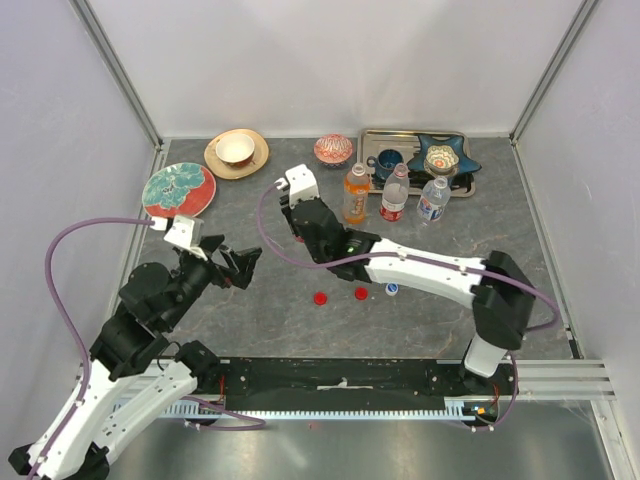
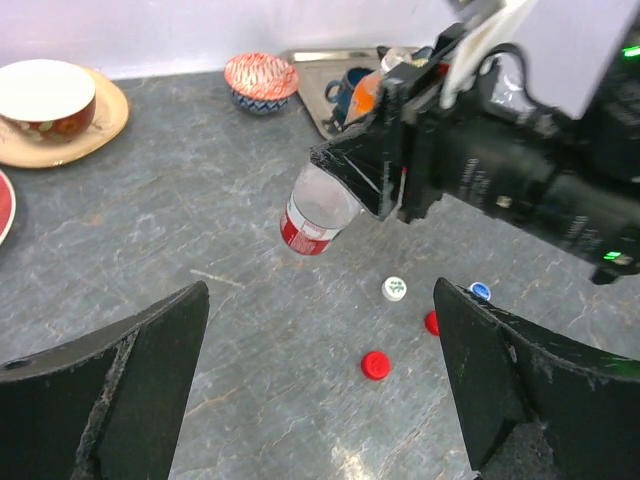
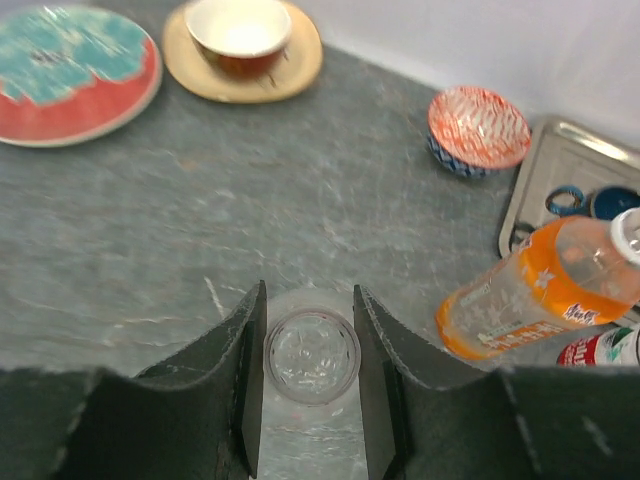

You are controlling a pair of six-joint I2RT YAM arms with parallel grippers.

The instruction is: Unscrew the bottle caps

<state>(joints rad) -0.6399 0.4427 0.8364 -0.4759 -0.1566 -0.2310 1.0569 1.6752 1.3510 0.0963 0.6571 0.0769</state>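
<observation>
I will next lower the capless bottle outward with my right gripper, because it hangs above the table. I will stand its base beside the orange bottle [image 1: 356, 193] before I open the gripper.
My right gripper [image 1: 300, 213] is shut on the neck of a clear bottle with a red label [image 2: 313, 216]. The right wrist view shows the fingers either side of its open, capless mouth [image 3: 312, 356]. The bottle hangs tilted below the gripper and is hidden in the top view. My left gripper [image 1: 243, 265] is open and empty over the table to its left. An orange bottle [image 1: 356, 193] with no cap and two clear bottles [image 1: 394, 195] [image 1: 433, 200] stand by the tray. Two red caps [image 1: 320, 297] [image 1: 360, 293], a white cap [image 2: 394, 289] and a blue cap [image 2: 480, 290] lie loose.
A red and teal plate [image 1: 179, 189] and a saucer with a cup [image 1: 237, 152] lie at the back left. A red patterned bowl [image 1: 333, 150] sits beside a metal tray [image 1: 372, 138] that holds a blue mug [image 1: 387, 162] and a blue star dish [image 1: 443, 160].
</observation>
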